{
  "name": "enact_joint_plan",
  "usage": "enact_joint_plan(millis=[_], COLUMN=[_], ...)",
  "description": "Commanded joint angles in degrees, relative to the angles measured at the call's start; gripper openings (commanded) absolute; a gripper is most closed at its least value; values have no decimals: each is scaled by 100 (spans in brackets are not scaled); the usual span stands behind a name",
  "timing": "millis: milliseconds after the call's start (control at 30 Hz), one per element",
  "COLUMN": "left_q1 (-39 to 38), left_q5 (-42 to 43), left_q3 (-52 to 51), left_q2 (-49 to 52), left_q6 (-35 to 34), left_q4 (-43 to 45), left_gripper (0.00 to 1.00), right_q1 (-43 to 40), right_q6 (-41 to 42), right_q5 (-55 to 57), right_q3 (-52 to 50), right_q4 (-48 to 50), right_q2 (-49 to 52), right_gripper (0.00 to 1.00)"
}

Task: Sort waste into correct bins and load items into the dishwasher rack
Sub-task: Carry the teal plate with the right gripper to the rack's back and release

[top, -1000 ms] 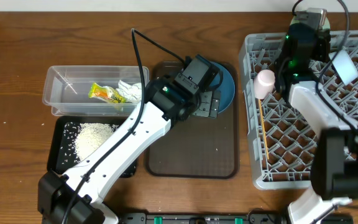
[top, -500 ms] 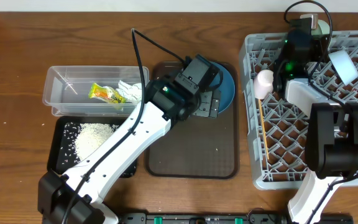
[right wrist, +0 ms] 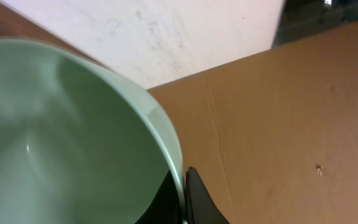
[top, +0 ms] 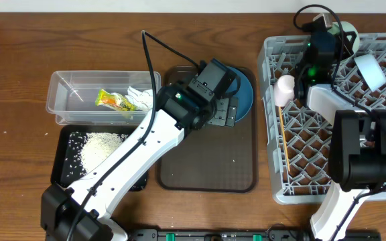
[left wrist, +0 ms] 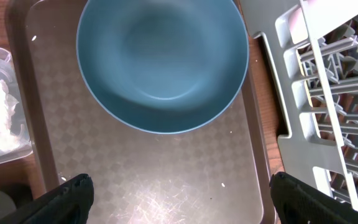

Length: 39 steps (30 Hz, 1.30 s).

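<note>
The rack's free far corner [top: 295,52] lies below to the left in the overhead view, so my right gripper will go there next, lower the bowl and release it.
My left gripper [left wrist: 182,202] hangs open over the brown serving tray [left wrist: 166,168], with nothing between its fingers. The dark blue plate [left wrist: 163,62] lies just ahead of it on the tray's far end. From above, the left gripper [top: 221,112] partly covers the plate [top: 245,94]. My right gripper [right wrist: 183,196] is shut on the rim of the mint-green bowl [right wrist: 61,137]. It holds the bowl [top: 348,33] at the back edge of the dishwasher rack [top: 380,177]. In the rack lie the pink cup [top: 285,88], the small pale bowl [top: 369,71] and the chopsticks [top: 281,140].
The clear tub [top: 79,90] at the left holds the wrapper [top: 114,100] and the napkin [top: 139,97]. In front of it the black tray [top: 66,167] carries the rice [top: 99,147]. A few grains lie on the brown tray. The rack's wall [left wrist: 291,118] rises right of the tray.
My right arm has lowered the mint-green bowl a little at the back edge of the rack. The left arm has stayed where it was.
</note>
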Motion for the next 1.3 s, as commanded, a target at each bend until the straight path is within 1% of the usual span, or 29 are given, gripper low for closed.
enact_joint_plan(millis=[0, 367, 600, 800, 867, 967, 1000, 1067, 1267], left_q1=[4, 4, 4, 4, 4, 4, 4, 4, 4], left_q5=[-68, -68, -68, -68, -68, -68, -68, -68, -68], left_q3=[-13, -13, -13, -13, -13, -13, -13, -13, -13], left_q2=[-90, -90, -90, -90, -90, -90, -90, -90, -90], left_q6=[35, 35, 35, 35, 35, 35, 35, 35, 35], left_q4=[-11, -11, -11, -11, -11, -11, -11, -11, -13], left_gripper=[93, 93, 93, 93, 93, 93, 93, 93, 93], right_q1=[15, 435, 702, 798, 844, 901, 914, 931, 931], right_q6=[-46, 31, 28, 24, 9, 9, 7, 9, 31], right_q5=[-63, 103, 699, 1158, 1237, 1300, 1325, 1392, 1462], right_q3=[-114, -114, -114, -114, -114, -114, -114, -114, -114], right_q4=[-514, -1864, -1969, -1969, -1969, -1969, -1969, -1969, -2017], right_q2=[153, 153, 153, 153, 151, 151, 151, 151, 26], right_gripper=[1, 3, 8, 20, 31, 54, 59, 62, 64])
